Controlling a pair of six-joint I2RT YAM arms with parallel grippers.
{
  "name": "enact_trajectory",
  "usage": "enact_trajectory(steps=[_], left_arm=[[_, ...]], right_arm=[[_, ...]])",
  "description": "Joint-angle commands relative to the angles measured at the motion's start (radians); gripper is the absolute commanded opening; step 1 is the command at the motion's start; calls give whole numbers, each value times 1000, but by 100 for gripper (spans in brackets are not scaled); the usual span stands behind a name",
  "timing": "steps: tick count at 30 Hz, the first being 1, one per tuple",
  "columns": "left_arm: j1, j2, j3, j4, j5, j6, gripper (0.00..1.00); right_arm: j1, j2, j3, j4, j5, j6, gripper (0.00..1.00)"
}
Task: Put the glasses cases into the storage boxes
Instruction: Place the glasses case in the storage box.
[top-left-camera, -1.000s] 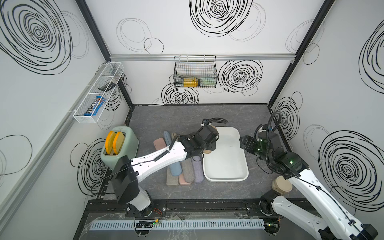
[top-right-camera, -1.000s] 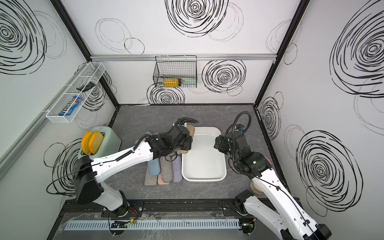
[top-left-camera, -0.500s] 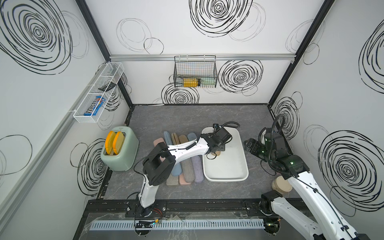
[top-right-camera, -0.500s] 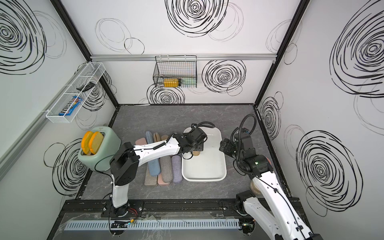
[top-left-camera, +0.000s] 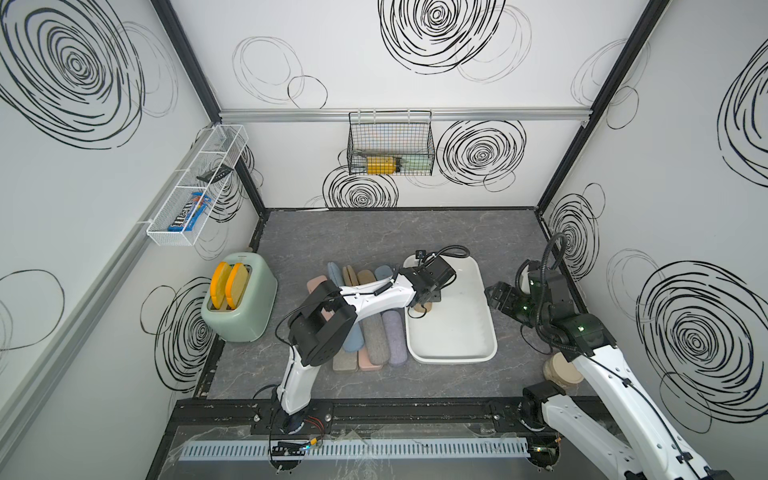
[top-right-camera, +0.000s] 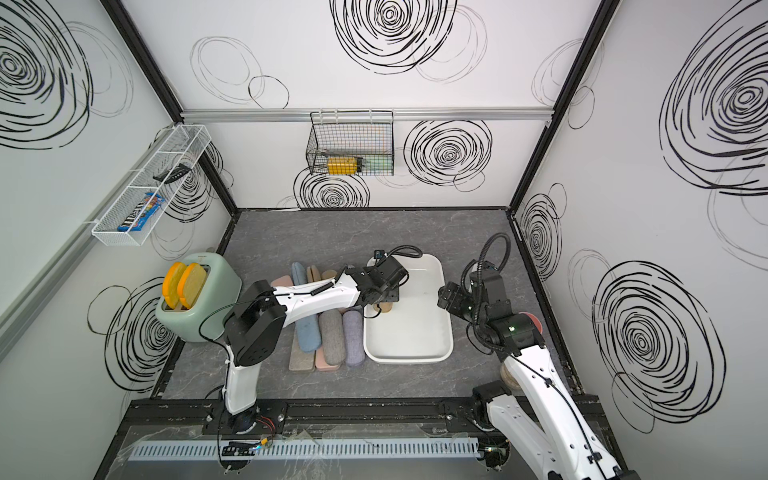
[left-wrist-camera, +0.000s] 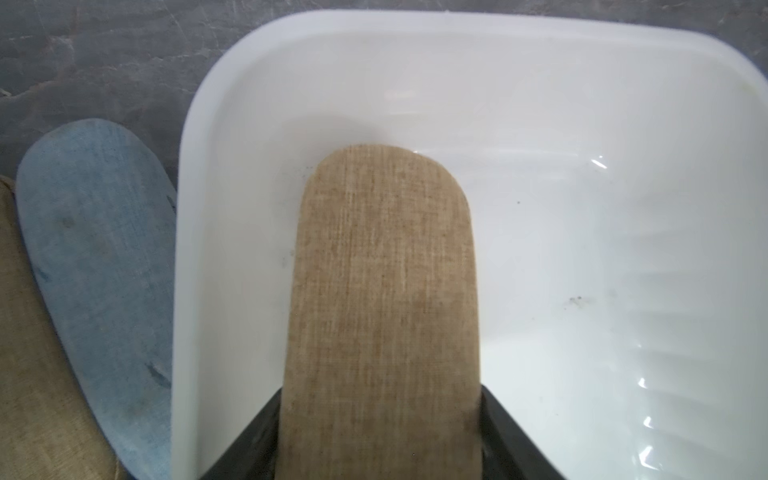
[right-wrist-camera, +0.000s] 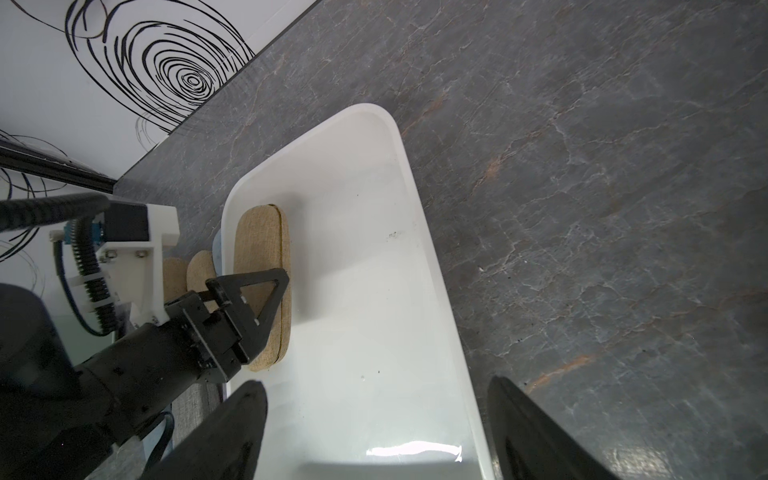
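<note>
My left gripper lowers the tan glasses case (left-wrist-camera: 382, 291) onto the white storage box's bare bottom next and releases it, since that free space lies just below.
My left gripper (top-left-camera: 428, 296) (top-right-camera: 384, 297) (left-wrist-camera: 382, 395) is shut on a tan glasses case (left-wrist-camera: 382, 291) (right-wrist-camera: 259, 249). It holds the case low inside the white storage box (top-left-camera: 453, 328) (top-right-camera: 411, 328) (right-wrist-camera: 374, 332), close to the box's left wall. Whether the case touches the floor of the box I cannot tell. Several more glasses cases lie packed on the table left of the box, among them a blue one (top-left-camera: 353, 336) (left-wrist-camera: 99, 270), a grey one (top-left-camera: 376, 336) and a lilac one (top-left-camera: 395, 336). My right gripper (top-left-camera: 496, 297) (right-wrist-camera: 376, 384) stands open over the box's right rim, holding nothing.
A green toaster (top-left-camera: 239, 305) with two orange-edged slices stands at the left. A black wire basket (top-left-camera: 390, 145) hangs on the back wall, and a white wire shelf (top-left-camera: 195, 195) hangs on the left wall. A tan round object (top-left-camera: 561, 372) sits by the right arm's base.
My left gripper carried the tan case from the box's left rim to inside the box and lower. The right gripper drew back slightly towards the right rim.
</note>
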Motion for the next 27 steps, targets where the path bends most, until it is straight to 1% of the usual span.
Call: enact_trajectory(steps=[1,7,17,18,19,20,21,22,27], left_arm=[[5,14,-3,24,-28,-26,65],[5,57,21,22,-23,-57,67],[5,91,66,-18,-93,-115,68],[4,91,67,-20,-92,-120,73],[3,90,68,-20,-88,-121,82],[2,90,72,-21,-85,-119,88],[-3,88,80,-24,-86,-111,97],[-8,84,89,-30,-95,-106,98],[-18,32,91,-40,-103,-102,96]], right_arm=[[-5,-9,-10,11,-11,0,87],[-5,-16,-13,8,-11,-2,87],[-12,-23,-20,3,-13,-17,87],[-15,-21,-18,2,-14,-18,87],[-17,-19,-14,2,-17,-21,87],[-18,-16,-11,0,-20,-21,87],[-18,-13,-7,-1,-21,-23,87],[-18,-12,-5,-3,-22,-24,87],[-19,1,17,-12,-29,-22,87]])
